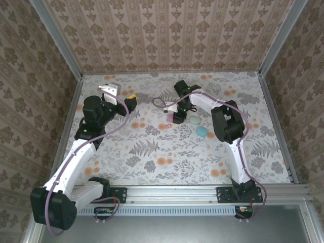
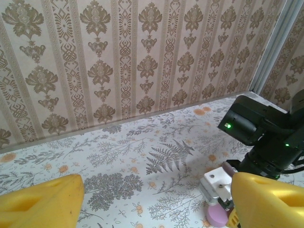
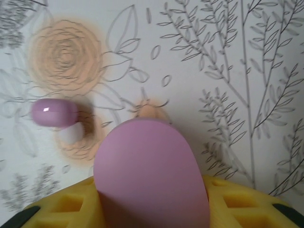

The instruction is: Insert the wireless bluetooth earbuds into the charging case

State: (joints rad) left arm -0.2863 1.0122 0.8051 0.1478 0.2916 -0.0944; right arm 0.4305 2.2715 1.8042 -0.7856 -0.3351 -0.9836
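Note:
The clear patch of tabletop lies back from my right gripper, past the earbud. I will lift that gripper, bring the pink case [image 1: 168, 117] back and lower it there.
The pink egg-shaped charging case [image 3: 151, 171] stands on end between the yellow fingers [image 3: 237, 204] of my right gripper [image 3: 152, 202], which press it on both sides. A pinkish-purple earbud [image 3: 54, 113] lies on the floral table just beyond and to the left of the case. From above, the right gripper [image 1: 174, 117] points down at the pink case [image 1: 168, 117] in the middle of the table. My left gripper [image 2: 156, 202] hovers to the left with its yellow fingers [image 2: 40, 202] wide apart and nothing between them; it looks toward the pink case [image 2: 216, 216].
A mint case [image 1: 195, 120] and a blue case [image 1: 201, 131] lie just right of the right gripper, under its forearm. Patterned walls [image 1: 167, 35] enclose the table on three sides, with metal posts at the back corners.

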